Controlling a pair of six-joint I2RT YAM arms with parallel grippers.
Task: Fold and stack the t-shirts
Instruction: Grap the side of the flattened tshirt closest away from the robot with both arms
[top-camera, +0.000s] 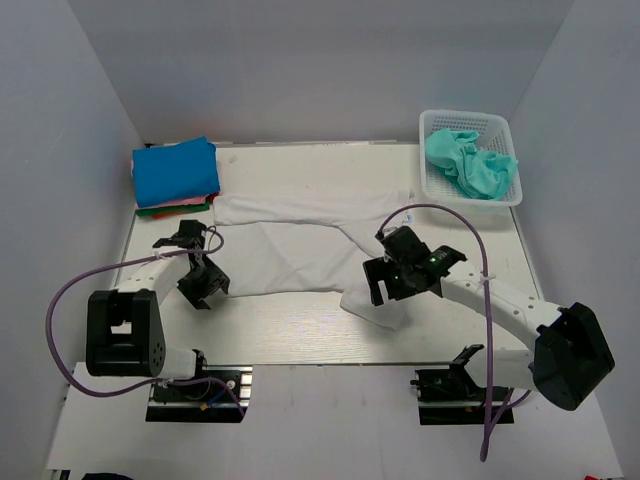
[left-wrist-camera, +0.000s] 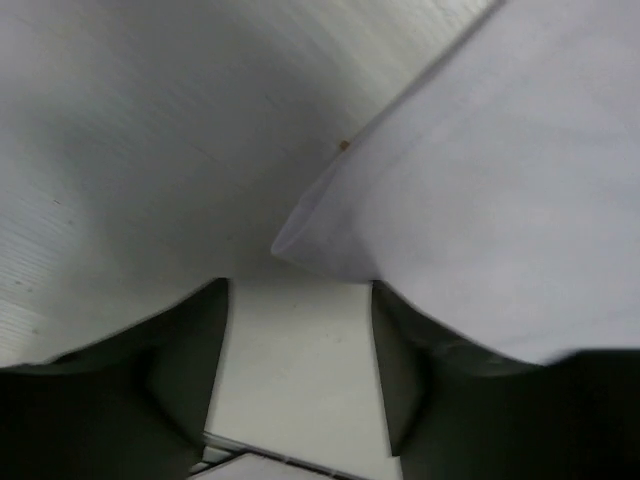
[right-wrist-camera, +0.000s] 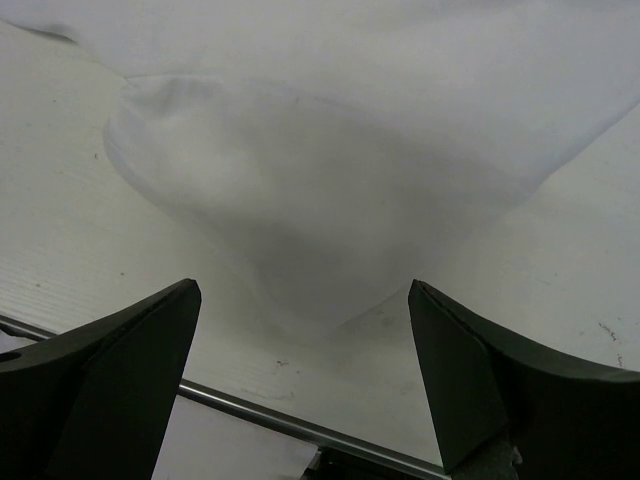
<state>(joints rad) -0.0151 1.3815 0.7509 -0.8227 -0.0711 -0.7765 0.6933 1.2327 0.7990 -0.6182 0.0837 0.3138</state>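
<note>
My right gripper draws back toward the metal bar and lowers to the shirt corner next, since the hem's near corner (top-camera: 394, 325) (right-wrist-camera: 308, 318) points between my fingers.
A white t-shirt (top-camera: 300, 235) lies spread across the middle of the table. My left gripper (top-camera: 203, 285) is open and empty at the shirt's near left corner, and that corner (left-wrist-camera: 330, 235) shows just ahead of its fingers (left-wrist-camera: 180, 350). My right gripper (top-camera: 385, 283) is open and empty over the shirt's near right corner, which shows as a rounded fold (right-wrist-camera: 330, 220) ahead of its fingers (right-wrist-camera: 470, 370). A stack of folded shirts, bright blue on top (top-camera: 175, 170) with pink, green and red edges below, sits at the back left. A teal shirt (top-camera: 470, 165) lies crumpled in the basket.
A white lattice basket (top-camera: 512, 195) stands at the back right. White walls close in the table at the left, back and right. The table's near edge with a metal rail (right-wrist-camera: 280, 420) lies just below my right gripper.
</note>
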